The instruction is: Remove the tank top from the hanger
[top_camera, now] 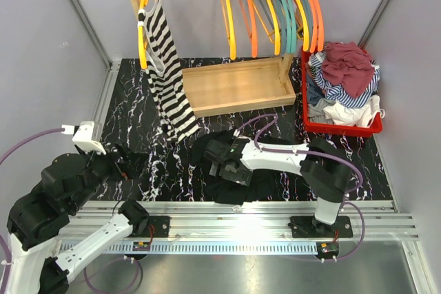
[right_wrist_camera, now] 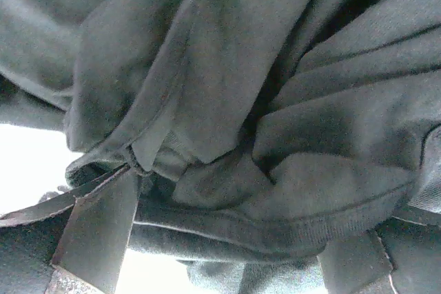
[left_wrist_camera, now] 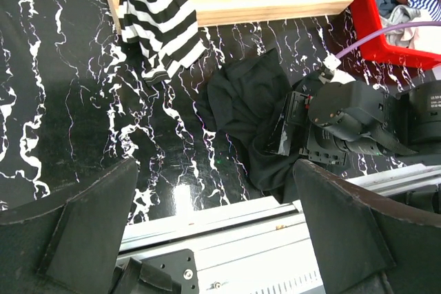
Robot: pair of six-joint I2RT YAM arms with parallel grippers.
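Note:
My right gripper will stay low and close its wide-open fingers over the bunched hem (right_wrist_camera: 238, 233), as the black garment's folds already lie between them.
A black-and-white striped tank top (top_camera: 165, 67) hangs on a yellow hanger (top_camera: 142, 32) at the left end of the wooden rail, its hem (left_wrist_camera: 155, 18) reaching the table. My left gripper (top_camera: 127, 163) (left_wrist_camera: 215, 166) is open and empty, high over the table's near edge, well short of the top. My right gripper (top_camera: 211, 163) (right_wrist_camera: 227, 239) is open, its jaws wide apart and pushed down into a crumpled black garment (top_camera: 238, 187) (left_wrist_camera: 244, 101) (right_wrist_camera: 241, 101) that lies between its fingers (right_wrist_camera: 96, 232) and fills the right wrist view.
The rack's wooden base tray (top_camera: 238, 87) stands behind the black garment. Several orange, yellow and teal hangers (top_camera: 275, 5) hang to the right on the rail. A red bin (top_camera: 341, 129) of mixed clothes sits at the right. An aluminium rail (top_camera: 241, 211) runs along the near edge.

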